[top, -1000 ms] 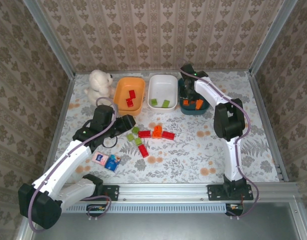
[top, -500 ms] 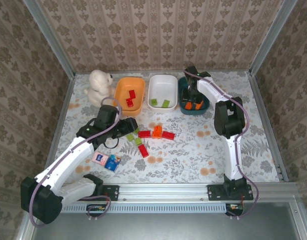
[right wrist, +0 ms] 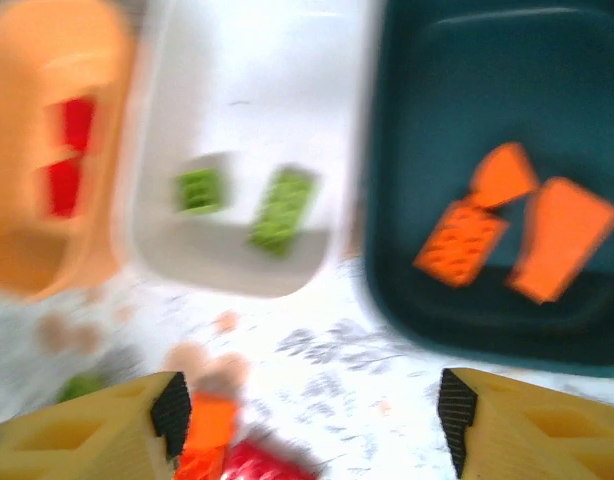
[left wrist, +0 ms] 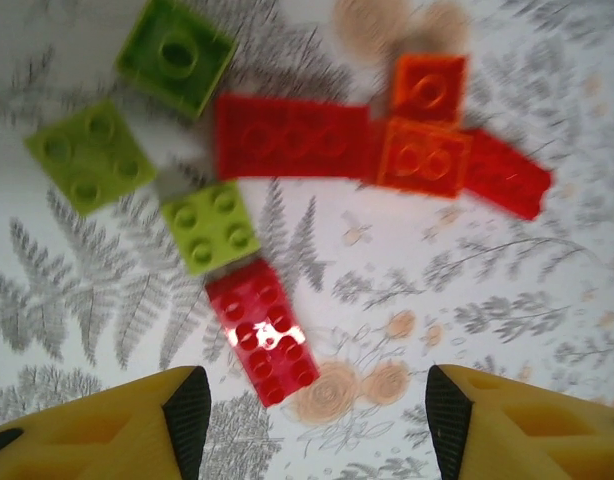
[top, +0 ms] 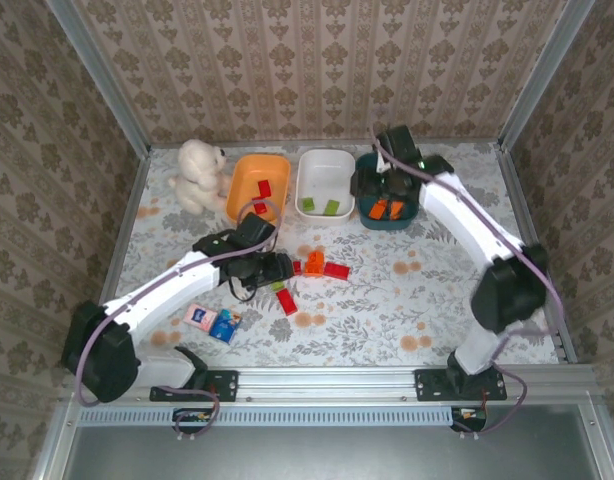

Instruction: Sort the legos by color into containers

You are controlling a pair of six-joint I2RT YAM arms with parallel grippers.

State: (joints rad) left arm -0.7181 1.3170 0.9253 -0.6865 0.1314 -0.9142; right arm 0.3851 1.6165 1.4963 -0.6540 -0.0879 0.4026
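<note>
The red brick lies at an angle below my left gripper, so next I will move the gripper down and turn its open fingers onto the long sides of the nearest red brick.
My left gripper hovers open over the loose legos on the table. In the left wrist view a red brick lies just ahead of the open left gripper, with lime bricks, a long red brick and orange bricks beyond. My right gripper is over the dark teal tray, and the right wrist view shows the right gripper open and empty. That view is blurred. The teal tray holds orange bricks, the white tray lime ones, the orange tray red ones.
A white plush toy sits left of the orange tray. Pink and blue packets lie near the front left. The white tray stands between the other two. Walls close the table on three sides.
My left gripper has moved right, over the cluster of loose bricks. The right arm's elbow has swung out to the right while its gripper stays over the teal tray.
</note>
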